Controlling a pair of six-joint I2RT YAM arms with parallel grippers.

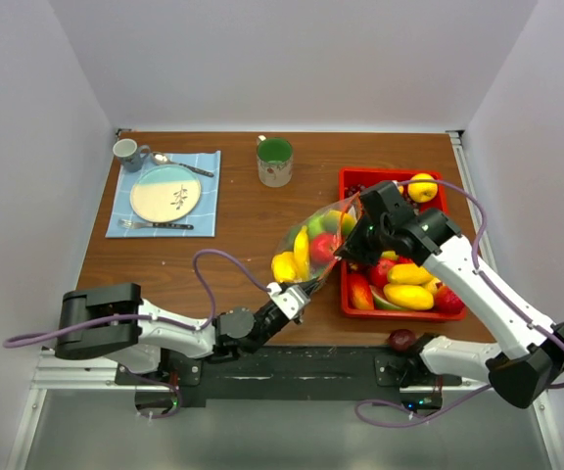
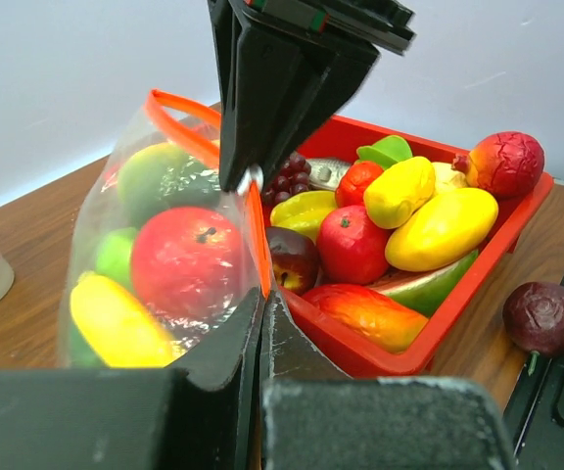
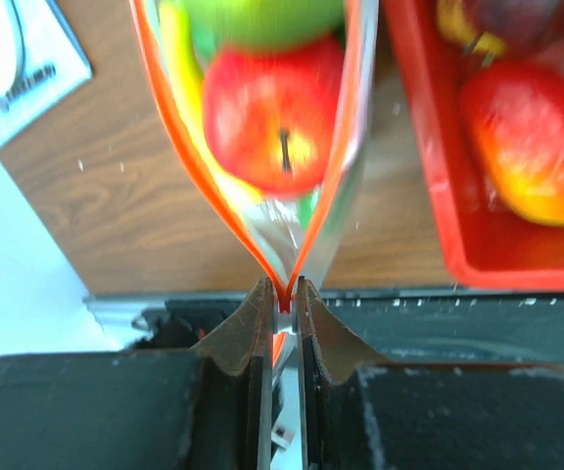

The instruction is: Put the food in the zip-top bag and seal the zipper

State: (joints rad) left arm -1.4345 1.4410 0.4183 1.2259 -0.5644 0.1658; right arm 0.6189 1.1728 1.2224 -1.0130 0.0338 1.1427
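Observation:
The right gripper slides outward along the bag's opening to the zipper's far end and releases next, since the bag's opening still gapes.
The clear zip-top bag (image 1: 311, 240) lies beside the red tray (image 1: 399, 315), holding food: a red apple (image 2: 184, 259), yellow and green pieces. My left gripper (image 1: 297, 291) is shut on the bag's near corner, where the orange zipper (image 2: 256, 240) runs into its jaws (image 2: 260, 308). My right gripper (image 1: 344, 253) is shut on the zipper (image 3: 219, 211) at the point of the V-shaped mouth (image 3: 284, 294), which gapes beyond it over the apple (image 3: 272, 127). More food (image 1: 409, 294) fills the tray.
A dark purple fruit (image 1: 401, 340) lies at the table's near edge by the right arm's base. A green mug (image 1: 274, 162) stands behind the bag. A blue placemat with plate (image 1: 164, 193), cutlery and a grey cup (image 1: 128, 152) lies far left.

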